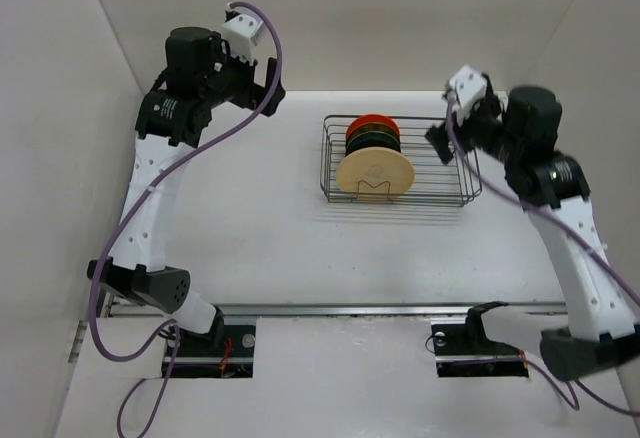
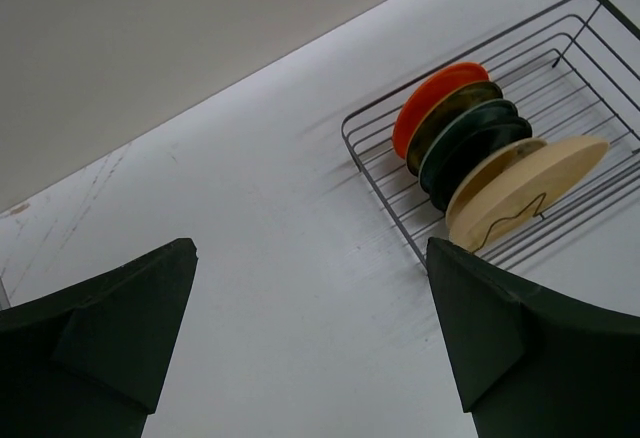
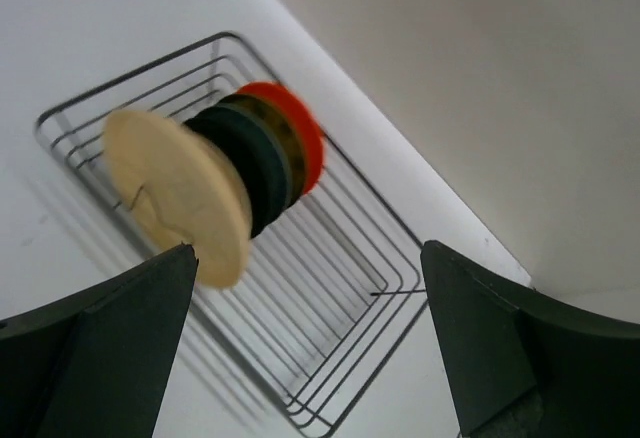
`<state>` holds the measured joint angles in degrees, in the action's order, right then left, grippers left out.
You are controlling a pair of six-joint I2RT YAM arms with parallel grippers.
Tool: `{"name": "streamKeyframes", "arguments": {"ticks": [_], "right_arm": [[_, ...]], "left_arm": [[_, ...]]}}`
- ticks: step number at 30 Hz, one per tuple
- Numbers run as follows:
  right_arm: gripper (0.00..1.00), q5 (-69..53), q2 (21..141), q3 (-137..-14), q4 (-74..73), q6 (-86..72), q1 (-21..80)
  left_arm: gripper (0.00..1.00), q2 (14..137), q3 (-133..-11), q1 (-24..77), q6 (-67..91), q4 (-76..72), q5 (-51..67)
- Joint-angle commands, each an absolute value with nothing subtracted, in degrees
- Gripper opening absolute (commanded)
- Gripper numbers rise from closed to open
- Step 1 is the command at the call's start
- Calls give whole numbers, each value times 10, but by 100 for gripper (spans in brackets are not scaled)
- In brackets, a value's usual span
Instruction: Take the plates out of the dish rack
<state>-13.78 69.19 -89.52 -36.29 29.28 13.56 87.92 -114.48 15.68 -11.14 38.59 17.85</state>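
I next need to move my right gripper down and left in the top view, straddle the peach plate's rim [image 1: 410, 171] [image 3: 239, 226] and close, since it faces the rack's empty wires.
The dark wire dish rack [image 1: 440, 173] stands at the back middle of the table. The plates stand on edge in its left half: a large peach one [image 1: 375, 172] in front, dark ones [image 1: 374, 139] behind it, an orange-red one [image 1: 373, 121] at the back. My left gripper [image 1: 262, 86] hangs open, high and left of the rack. Its wrist view shows the gripper [image 2: 310, 258] over bare table, with the rack [image 2: 375, 183] and the orange-red plate [image 2: 430, 98] up right. My right gripper [image 1: 450, 146] is open above the rack's right end. In its wrist view the gripper [image 3: 308, 253] frames the rack wires [image 3: 400, 298] and the peach plate [image 3: 175, 188].
White walls close in the table on the left, back and right. The right half of the rack holds no plates. Purple cables [image 1: 225, 138] hang along both arms. The arm bases [image 1: 210, 343] sit at the near edge.
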Motion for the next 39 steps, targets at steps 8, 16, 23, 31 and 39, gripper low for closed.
{"name": "streamKeyframes", "arguments": {"ticks": [8,16,23,31,39], "right_arm": [[100,-412,607,-723,-243,462,152],[98,-380,671,-651,-115,451,152],[91,-369,723,-644,-69,451,152],[81,-323,771,-626,-5,433,152],[72,-317,781,-621,2,433,157]], "left_arm": [[99,811,-1064,157,-130,365,211],[99,806,-1033,157,-135,346,211],[99,812,-1027,157,-141,341,206],[99,830,-1022,157,-141,336,200],[99,835,-1022,157,-141,330,200]]}}
